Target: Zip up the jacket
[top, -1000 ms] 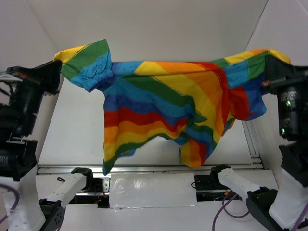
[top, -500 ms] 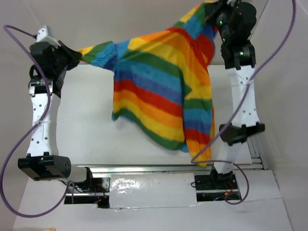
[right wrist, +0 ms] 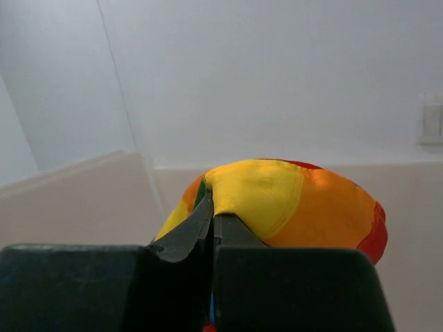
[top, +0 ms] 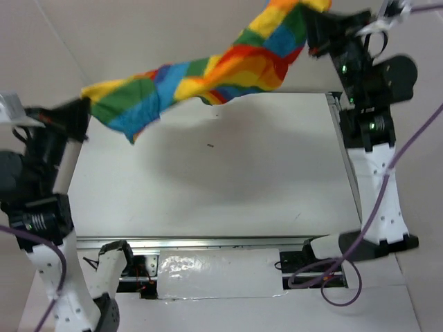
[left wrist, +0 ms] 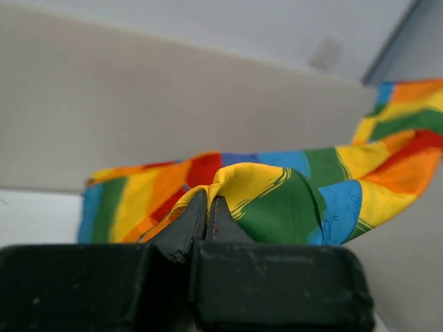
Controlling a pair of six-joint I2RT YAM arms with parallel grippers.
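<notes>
My left gripper needs to lower the yellow-green end back toward the rail next and let go of it, because the bare near part of the white table is below.
The rainbow-striped jacket (top: 208, 76) hangs stretched in the air between my two grippers, well above the white table. My left gripper (top: 82, 104) is shut on its yellow-green end at the left; in the left wrist view (left wrist: 208, 200) the fabric (left wrist: 277, 194) is pinched between the jaws. My right gripper (top: 311, 21) is shut on the yellow-orange end at the upper right; in the right wrist view (right wrist: 212, 207) the cloth (right wrist: 277, 200) bulges over the closed jaws. The orange zipper and blue hem are not visible.
The white table (top: 208, 187) lies below the jacket, with its metal rail (top: 208, 242) along the near edge. A small dark speck (top: 210, 145) lies on the table. White walls enclose the back and sides.
The right arm has swung its end of the jacket to the back and left; the jacket went from hanging spread over the table to a bunched, stretched band high at the back. The left arm has dropped lower.
</notes>
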